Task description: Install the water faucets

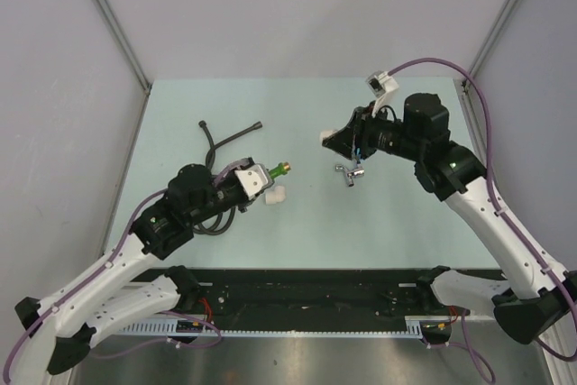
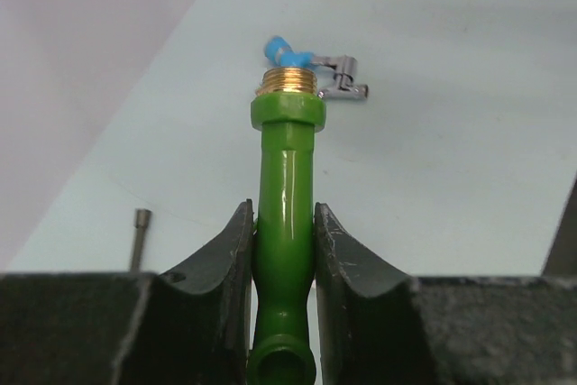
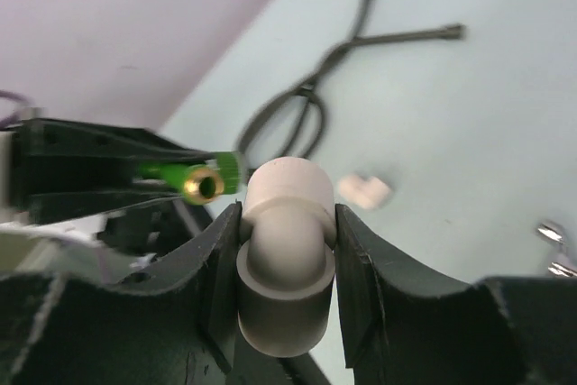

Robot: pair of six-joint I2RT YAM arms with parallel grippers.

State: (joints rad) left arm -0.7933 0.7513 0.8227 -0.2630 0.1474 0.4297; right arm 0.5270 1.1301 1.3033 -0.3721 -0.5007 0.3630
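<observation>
The tabletop nearer me (image 1: pixel 336 212) than the blue-handled chrome faucet is bare. Next, my right gripper will move back and down onto it and let go of the elbow fitting.
My left gripper (image 2: pixel 285 223) is shut on the bright green faucet (image 2: pixel 287 196), held above the table with its brass threaded end (image 2: pixel 287 81) pointing forward; it also shows in the top view (image 1: pixel 276 169). The blue-handled chrome faucet (image 1: pixel 350 171) lies on the table and shows beyond the green one in the left wrist view (image 2: pixel 329 77). My right gripper (image 3: pixel 284 223) is shut on a white elbow fitting (image 3: pixel 284 259), raised above the table (image 1: pixel 328 137). In the right wrist view the green faucet's brass end (image 3: pixel 203 185) faces the elbow, a short way left of it.
A second white elbow fitting (image 1: pixel 276 194) lies on the table beside the left gripper, also visible in the right wrist view (image 3: pixel 364 190). A coiled black hose (image 1: pixel 225 142) lies at the back left. The table's pale green surface (image 1: pixel 379 214) is bounded by grey walls.
</observation>
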